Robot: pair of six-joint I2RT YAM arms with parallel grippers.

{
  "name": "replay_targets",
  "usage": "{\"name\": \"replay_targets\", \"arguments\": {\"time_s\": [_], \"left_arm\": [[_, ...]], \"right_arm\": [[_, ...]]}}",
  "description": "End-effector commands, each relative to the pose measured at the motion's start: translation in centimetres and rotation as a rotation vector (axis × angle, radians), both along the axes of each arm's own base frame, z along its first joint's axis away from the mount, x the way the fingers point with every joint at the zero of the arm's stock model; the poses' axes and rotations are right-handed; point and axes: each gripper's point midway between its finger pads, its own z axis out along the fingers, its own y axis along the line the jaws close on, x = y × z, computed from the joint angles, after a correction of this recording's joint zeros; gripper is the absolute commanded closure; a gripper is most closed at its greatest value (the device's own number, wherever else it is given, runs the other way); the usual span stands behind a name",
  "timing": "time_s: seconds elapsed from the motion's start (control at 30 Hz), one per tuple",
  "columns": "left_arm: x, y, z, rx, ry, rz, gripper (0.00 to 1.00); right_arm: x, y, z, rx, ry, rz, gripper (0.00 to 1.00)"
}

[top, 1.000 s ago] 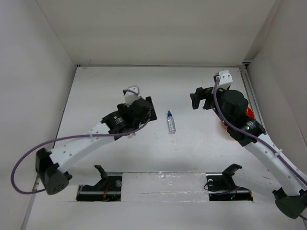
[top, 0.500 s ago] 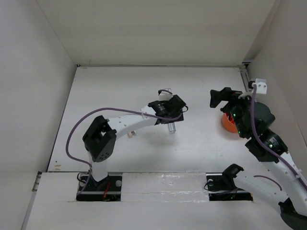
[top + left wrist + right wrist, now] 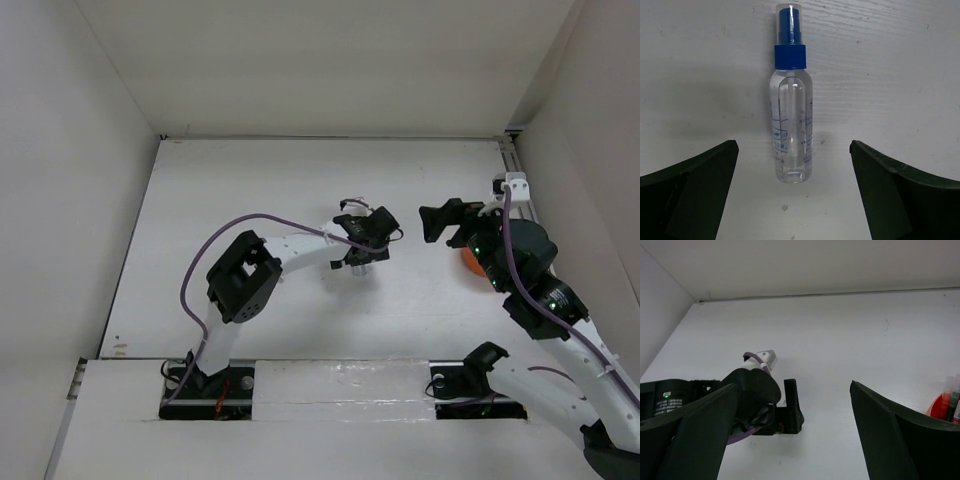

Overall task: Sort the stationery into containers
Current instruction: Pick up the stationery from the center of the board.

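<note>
My left gripper's fingers are on both sides of the bottle's base, so my right gripper will next reach to the left in the top view, onto the bottle point(image 3: 356, 265) near its blue cap.
The clear blue-capped bottle point(image 3: 791, 135) lies flat on the white table, its cap pointing away from the wrist camera. My left gripper point(image 3: 792, 150) is open and hovers over it, one finger on each side of the bottle's base, not touching. In the top view the left gripper point(image 3: 362, 250) covers most of the bottle point(image 3: 356, 265). My right gripper point(image 3: 436, 224) is open and empty, pointing left towards the left gripper. The orange-red cup point(image 3: 468, 263) sits just behind it, partly hidden by the arm. In the right wrist view the cup point(image 3: 939, 409) holds red and dark-green pens point(image 3: 953, 396).
White walls close the table at the back, left and right. The left arm's purple cable point(image 3: 250, 220) arches over the table's middle. The left gripper's body point(image 3: 765, 402) fills the lower left of the right wrist view, close to my right gripper point(image 3: 793, 386).
My left gripper moved right and settled over the bottle. My right gripper shifted only slightly.
</note>
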Motion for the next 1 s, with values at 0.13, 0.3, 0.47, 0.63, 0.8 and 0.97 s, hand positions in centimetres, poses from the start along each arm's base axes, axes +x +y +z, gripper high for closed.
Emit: {"name": "replay_targets", "arguments": {"time_s": [0.13,0.3,0.47,0.63,0.8,0.97], "left_arm": [[0.2,-0.3,-0.9,0.047,0.024,0.024,0.28],[-0.4,0.5,-2.8,0.101,0.064,0.032,0.73],[-1.5,-0.2,-2.5,0.044,0.066,-0.043,1.00],[-1.2,1.1,5.2,-0.119,-0.163,-0.126,1.00],[-2.3,1.0,14.6,-0.290,-0.508,-0.302,1.00],[-5.0,0.3,21.3,-0.414,-0.708,-0.521,1.00]], "right_arm": [[-0.7,0.7,1.9,0.031,-0.072,0.065,0.04],[-1.1,0.5,2.6,0.046,-0.097,0.064,0.04],[-0.8,-0.4,2.2,0.028,-0.087,0.022,0.05],[-0.5,-2.5,2.1,0.057,-0.066,-0.074,0.09],[-1.0,0.6,2.7,0.108,-0.098,0.111,0.10],[-1.2,7.1,1.5,0.193,-0.063,0.431,0.14]]}}
